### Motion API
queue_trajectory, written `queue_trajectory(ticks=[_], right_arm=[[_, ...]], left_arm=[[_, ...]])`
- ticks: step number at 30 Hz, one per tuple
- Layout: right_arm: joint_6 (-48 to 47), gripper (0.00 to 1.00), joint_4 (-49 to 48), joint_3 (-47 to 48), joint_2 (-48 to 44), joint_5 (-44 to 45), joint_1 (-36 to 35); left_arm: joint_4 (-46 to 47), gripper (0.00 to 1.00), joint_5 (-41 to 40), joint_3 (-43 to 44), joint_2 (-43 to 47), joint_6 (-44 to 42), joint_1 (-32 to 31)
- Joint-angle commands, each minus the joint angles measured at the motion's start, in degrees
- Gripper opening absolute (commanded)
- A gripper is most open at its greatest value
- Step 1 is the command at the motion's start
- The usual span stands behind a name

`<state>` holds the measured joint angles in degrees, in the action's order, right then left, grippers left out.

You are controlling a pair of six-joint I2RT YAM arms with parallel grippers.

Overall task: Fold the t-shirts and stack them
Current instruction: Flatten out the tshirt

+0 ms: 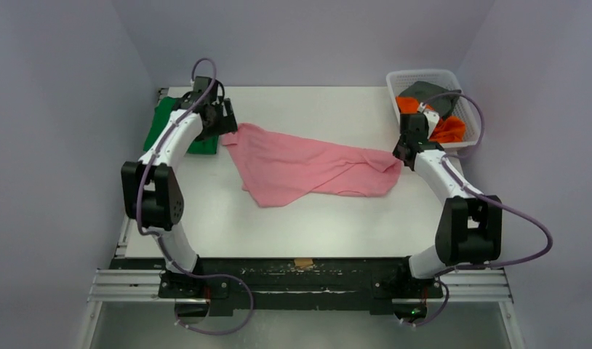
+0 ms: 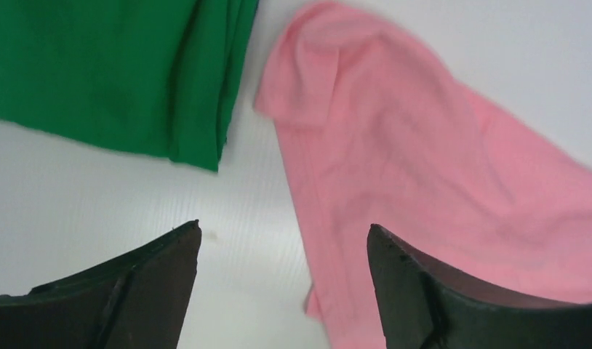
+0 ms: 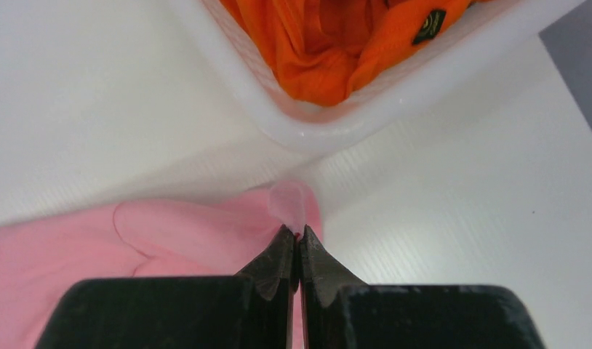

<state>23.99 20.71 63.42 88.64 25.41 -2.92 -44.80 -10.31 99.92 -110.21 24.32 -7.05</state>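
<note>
My left gripper moves back and down onto the corner next and closes there, since the pink t-shirt's near corner (image 1: 267, 203) juts out unheld on the tabletop.
The light pink t-shirt (image 1: 308, 167) lies spread and rumpled across the middle of the white table. Its left corner (image 2: 395, 145) lies on the table under my left gripper (image 2: 284, 231), which is open and holds nothing. My right gripper (image 3: 299, 236) is shut on the pink t-shirt's right corner (image 3: 289, 202), a small tuft sticking up past the tips. A folded green t-shirt (image 1: 178, 125) (image 2: 111, 65) lies at the far left, just beside the pink one. An orange t-shirt (image 3: 329, 43) and a grey one (image 1: 431, 93) sit in the basket.
The white mesh basket (image 1: 404, 77) stands at the table's far right corner, its rim (image 3: 366, 109) close beyond my right gripper. Grey walls close in the table on three sides. A bit of tan tape (image 1: 303, 262) is at the near edge.
</note>
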Motion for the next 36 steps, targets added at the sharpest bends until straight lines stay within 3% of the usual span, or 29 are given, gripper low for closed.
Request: queue_trajectory(ticks=[1,6,12,16,25,31,34,36], right_arm=[[6.79,0.00,-4.87,-6.51,-7.96,-6.42,0.10],[10.13,0.00,-5.67,-14.34,-11.38,-7.97,0.03],[10.56,0.00,-7.37,-18.38,-13.29,-10.18,0.03],[10.54,0.00,-7.57,-18.83,-12.98,-10.90,0.03],[10.56,0.00,-8.19,-19.29,-13.12,-12.18,0.08],[10.47,0.00,-8.09,-19.52,-13.57,-12.29,0.04],[10.47,0.00,-8.07,-19.56,-13.71,-12.40,0.06],[10.47,0.00,-7.92,-19.57,-13.82,-12.50,0.05]], left_arm=[[8.44,0.88,9.43,-19.01,20.93,4.20,-1.61],[15.79,0.92,8.20,-43.08,37.32,9.84,-13.65],[23.09,0.86,8.79,-56.25,38.12,19.42,-21.41],[25.15,0.80,8.00,-56.05,32.33,22.13,-23.99],[26.89,0.57,6.93,-51.38,20.50,24.64,-28.95],[22.92,0.43,0.18,-47.35,16.29,25.18,-29.60],[22.48,0.25,-0.59,-46.19,15.74,24.84,-29.85],[22.15,0.01,-0.90,-45.29,16.12,24.16,-29.95]])
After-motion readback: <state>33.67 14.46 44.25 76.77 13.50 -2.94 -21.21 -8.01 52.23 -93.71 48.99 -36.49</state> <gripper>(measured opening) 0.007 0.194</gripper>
